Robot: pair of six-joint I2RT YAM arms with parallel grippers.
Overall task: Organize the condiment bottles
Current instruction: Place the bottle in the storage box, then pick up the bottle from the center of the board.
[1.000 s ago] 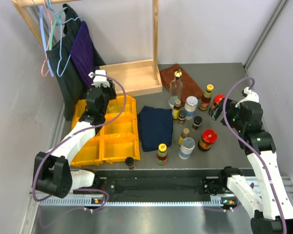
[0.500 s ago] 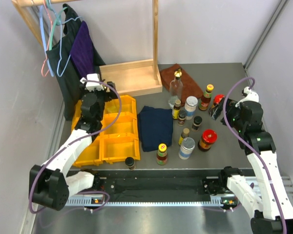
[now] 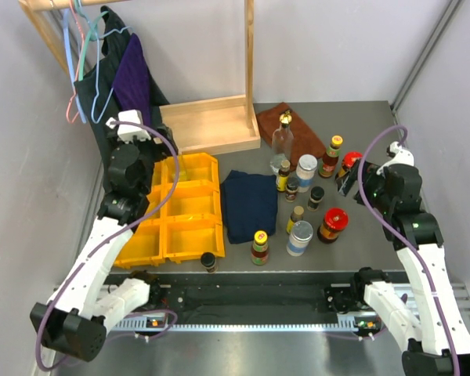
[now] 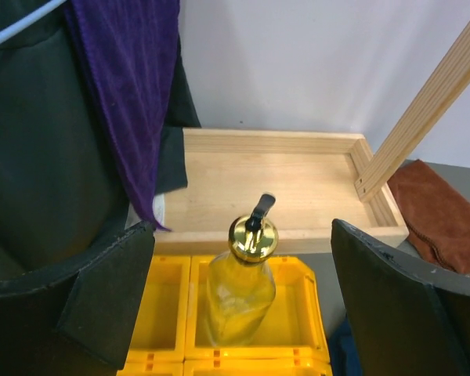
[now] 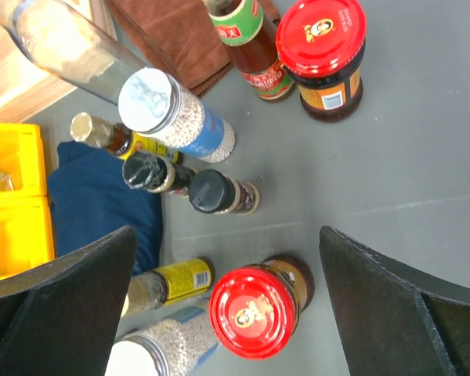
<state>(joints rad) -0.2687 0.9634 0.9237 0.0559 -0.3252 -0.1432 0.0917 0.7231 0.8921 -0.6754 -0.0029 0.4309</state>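
Observation:
The clear bottle's gold top [image 3: 285,119] is outward of my right gripper and to its left in the top view, above nearby bottle caps. My right gripper will swing outward onto it next.
A clear gold-topped bottle [image 4: 243,286] stands upright in a back compartment of the yellow bins [image 4: 313,313]. My left gripper [image 4: 241,235] is open above and in front of it, fingers wide apart and touching nothing. The other condiment bottles cluster on the grey table: a clear gold-topped one [image 3: 282,137], white-lidded jars [image 3: 306,168], yellow-capped sauce bottles [image 3: 260,244] and dark black-capped ones [image 5: 207,192]. My right gripper [image 5: 227,235] hangs open over a red-lidded jar [image 5: 254,311], not touching it. A second red-lidded jar [image 5: 323,39] stands beyond.
The yellow bins [image 3: 184,215] sit at the left, with a small dark jar [image 3: 208,261] at their front edge. A folded blue cloth [image 3: 249,204] lies mid-table and a brown cloth [image 3: 290,125] behind the bottles. A wooden tray [image 3: 211,121] and hanging clothes [image 3: 117,86] fill the back left.
My left gripper has opened, let go of the gold-topped bottle in the bin, and drawn back to the left. The right arm has stayed put.

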